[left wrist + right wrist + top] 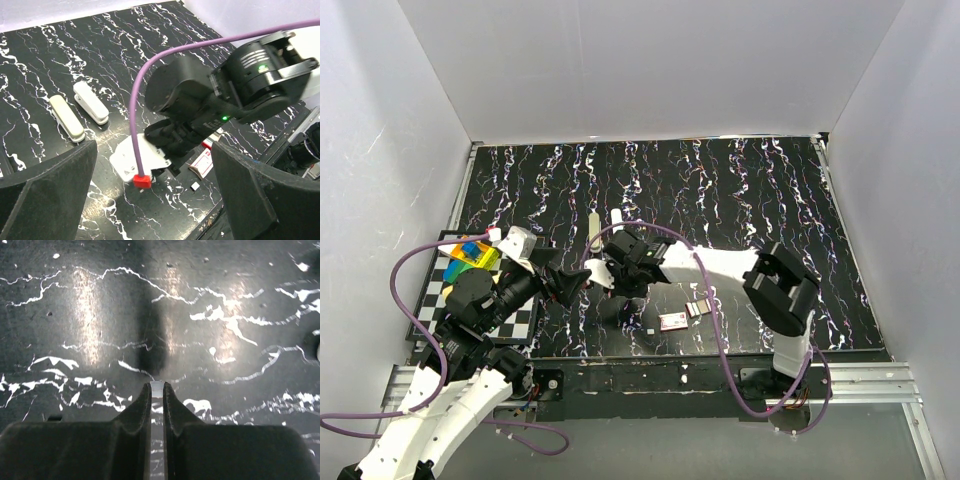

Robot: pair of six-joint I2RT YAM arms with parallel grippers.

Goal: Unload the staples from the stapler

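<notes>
The staples go over the small open tray [698, 308] next, as my right gripper turns and moves there to release them. The tray lies to the gripper's right in the top view.
My right gripper [157, 390] is shut on a thin silvery strip of staples [157, 388] and holds it, tip down, just above the black marbled mat. In the top view this gripper [613, 297] hangs near the mat's front middle. A cream stapler [593, 228] and a white stapler [616, 217] lie side by side behind it. Both also show in the left wrist view, the cream one [66, 118] and the white one [91, 102]. My left gripper [568, 284] is open and empty, its pads [50, 195] wide apart, facing the right wrist from the left.
A flat pink-and-white box [672, 320] lies right of the right gripper, also in the left wrist view [205, 164], with a small grey piece [698, 309] beside it. Coloured blocks [472, 257] sit on a checkered board [440, 296] at the left. White walls ring the mat.
</notes>
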